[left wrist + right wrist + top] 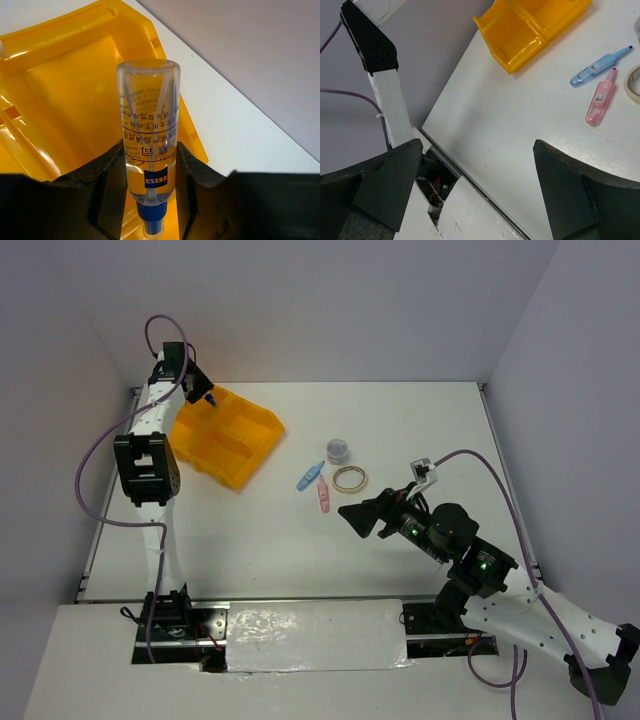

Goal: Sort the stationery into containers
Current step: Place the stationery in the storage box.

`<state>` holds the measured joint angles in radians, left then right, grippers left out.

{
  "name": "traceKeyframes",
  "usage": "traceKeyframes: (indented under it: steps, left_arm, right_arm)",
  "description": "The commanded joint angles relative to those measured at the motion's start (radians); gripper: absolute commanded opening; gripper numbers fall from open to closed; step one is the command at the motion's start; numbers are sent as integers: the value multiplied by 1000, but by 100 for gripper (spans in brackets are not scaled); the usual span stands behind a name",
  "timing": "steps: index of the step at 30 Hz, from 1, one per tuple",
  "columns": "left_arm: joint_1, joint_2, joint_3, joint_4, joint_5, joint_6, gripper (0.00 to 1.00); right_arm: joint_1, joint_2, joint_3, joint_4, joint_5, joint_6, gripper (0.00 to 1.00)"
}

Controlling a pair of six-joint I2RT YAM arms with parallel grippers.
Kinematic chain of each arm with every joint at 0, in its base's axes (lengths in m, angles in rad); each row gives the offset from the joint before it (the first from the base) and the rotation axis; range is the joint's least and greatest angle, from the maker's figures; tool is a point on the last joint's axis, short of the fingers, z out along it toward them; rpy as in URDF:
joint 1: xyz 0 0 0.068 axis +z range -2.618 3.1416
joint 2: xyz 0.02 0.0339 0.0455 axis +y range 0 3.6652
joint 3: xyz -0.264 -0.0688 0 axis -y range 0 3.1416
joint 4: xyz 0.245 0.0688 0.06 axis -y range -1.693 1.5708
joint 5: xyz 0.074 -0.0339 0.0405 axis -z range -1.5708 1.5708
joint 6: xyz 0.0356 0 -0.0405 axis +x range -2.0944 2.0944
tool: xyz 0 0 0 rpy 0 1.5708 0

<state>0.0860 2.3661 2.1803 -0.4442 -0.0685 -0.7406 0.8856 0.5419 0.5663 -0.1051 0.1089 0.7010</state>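
Note:
The pink piece lies by one side of the tape ring. So my right gripper turns and comes outward and down onto the rim's opposite side (365, 481) next.
My left gripper (200, 386) is shut on the blue-and-white tube (210, 397), above the far left corner of the orange-yellow tray (228, 440). In the left wrist view the fingers (195, 170) clamp the clear tube (148, 130), blue cap toward the wrist, over a tray compartment (65, 100). On the table lie the grey-topped jar (338, 449), beige tape ring (350, 478), light-blue piece (310, 477) and pink piece (323, 497). My right gripper (360, 518) is open and empty, just near of the pink piece. No orange piece shows.
The right wrist view shows its gripper (480, 170) over bare table near the front edge, with the tray (530, 30), light-blue piece (600, 65), pink piece (600, 97) and tape ring edge (634, 85) ahead. Grey walls enclose the table.

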Motion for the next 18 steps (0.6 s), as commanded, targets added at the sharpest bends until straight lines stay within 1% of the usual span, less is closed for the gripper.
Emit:
traceKeyframes:
  steps: [1,2,4,7,8,10,11,13,15,16,17,18]
  left_arm:
    - [8,-48,7,29,-34,-22,21]
    - [9,-53,3,29,-43,-23,23]
    - [11,-54,-7,30,-48,-26,25]
    - [15,-47,-13,30,-39,-26,31]
    - [15,-42,-13,25,-37,-29,37]
    - [20,-44,-17,19,-45,-34,46]
    - [23,-50,-22,24,-44,-33,54]
    - [26,-56,-24,25,-44,-34,61]
    - [29,-76,-33,42,-40,-28,73]
    - [29,-96,-46,53,-36,-22,87]
    - [31,-103,-50,58,-37,-20,95]
    - [32,-111,-51,61,-39,-20,99]
  right_arm:
    - [-2,4,0,50,-14,-3,100]
    - [-2,3,-6,53,-14,0,100]
    - [-2,0,-11,61,-12,5,100]
    - [-2,4,-13,62,-14,6,100]
    - [-2,7,-13,62,-15,8,100]
    - [-4,9,-13,64,-18,9,100]
    - [-4,12,-11,65,-21,9,100]
    - [-2,15,-11,64,-23,8,100]
    - [-2,18,-11,67,-25,8,100]
    - [-2,20,-11,70,-28,6,100]
    - [-2,21,-9,70,-29,6,100]
    - [-2,26,-8,71,-29,6,99]
